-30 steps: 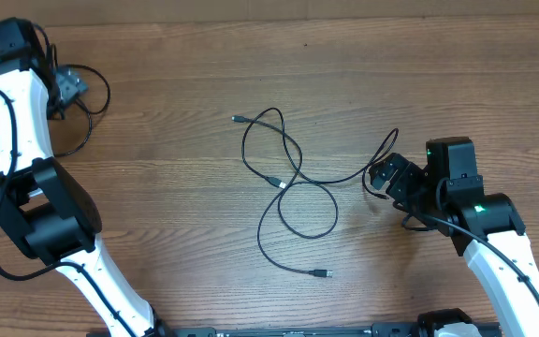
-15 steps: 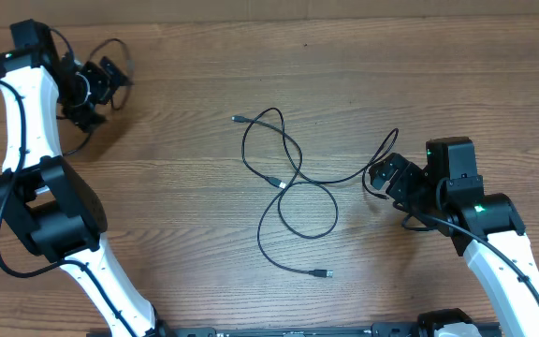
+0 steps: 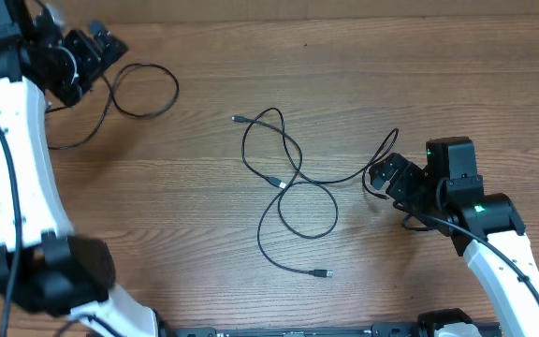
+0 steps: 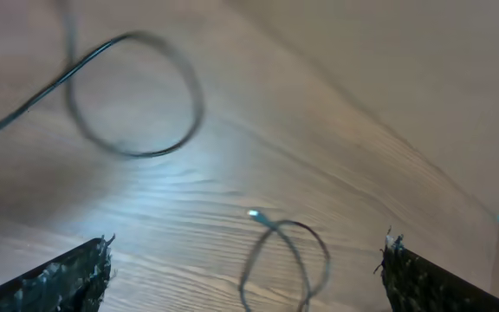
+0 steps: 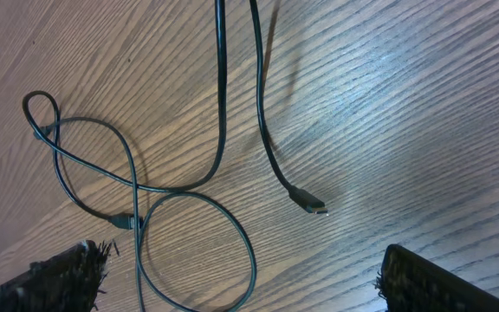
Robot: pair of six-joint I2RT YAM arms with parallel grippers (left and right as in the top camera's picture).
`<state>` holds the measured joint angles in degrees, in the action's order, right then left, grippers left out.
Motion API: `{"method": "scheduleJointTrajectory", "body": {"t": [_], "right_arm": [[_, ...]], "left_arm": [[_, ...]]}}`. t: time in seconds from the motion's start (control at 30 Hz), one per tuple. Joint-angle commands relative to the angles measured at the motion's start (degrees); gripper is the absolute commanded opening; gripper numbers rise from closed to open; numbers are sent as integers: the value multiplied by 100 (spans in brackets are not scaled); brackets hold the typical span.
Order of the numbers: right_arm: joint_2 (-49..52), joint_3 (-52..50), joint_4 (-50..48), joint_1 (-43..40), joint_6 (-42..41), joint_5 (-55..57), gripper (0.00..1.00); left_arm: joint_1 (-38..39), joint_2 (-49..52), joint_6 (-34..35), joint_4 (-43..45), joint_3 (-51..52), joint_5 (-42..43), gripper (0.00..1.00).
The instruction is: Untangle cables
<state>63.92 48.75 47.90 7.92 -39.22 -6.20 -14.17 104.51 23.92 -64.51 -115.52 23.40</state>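
My left gripper swings toward the right in the overhead view next and lowers onto the tangle's far loop, because the thin cables cross there.
Thin black cables [image 3: 293, 178] lie crossed in loose loops at the table's middle, with plug ends at the upper left [image 3: 237, 119] and the lower right [image 3: 324, 273]. One strand runs right to my right gripper [image 3: 376, 178]. In the right wrist view that gripper [image 5: 249, 282] is open above the wood, with a cable loop [image 5: 232, 234] and a plug end [image 5: 314, 204] lying ahead of it. Another cable loop [image 3: 144, 90] lies just right of my left gripper [image 3: 96, 61] at the far left. The blurred left wrist view shows that gripper [image 4: 249, 277] open and holding nothing, above a loop [image 4: 132, 95].
The wooden table's far edge [image 3: 344, 17] runs along the top, close behind the left gripper. The white left arm [image 3: 17, 168] stretches down the left side. The right arm [image 3: 494, 243] stands at the lower right.
The left arm has swung up and right along the far edge, and the cable loop near it now lies farther right. The right arm and the middle cables have not moved.
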Motion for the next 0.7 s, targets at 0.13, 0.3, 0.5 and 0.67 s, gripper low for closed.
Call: {"method": "scheduleJointTrajectory", "body": {"t": [0.13,0.3,0.5,0.67], "right_arm": [[-15,114,-17,15,31,-33,100],[-15,114,-17,15,31,-33,100],[-15,114,-17,15,31,-33,100],[-15,114,-17,15,31,-33,100]], "left_arm": [[1349,-520,-262,-181,-57,-754,100],[2135,-415,505,-293,-42,-833,100],[3032,-197,697,-334,-37,-1145,100],[3628,271,905,-527,-35,-1641,100]]}}
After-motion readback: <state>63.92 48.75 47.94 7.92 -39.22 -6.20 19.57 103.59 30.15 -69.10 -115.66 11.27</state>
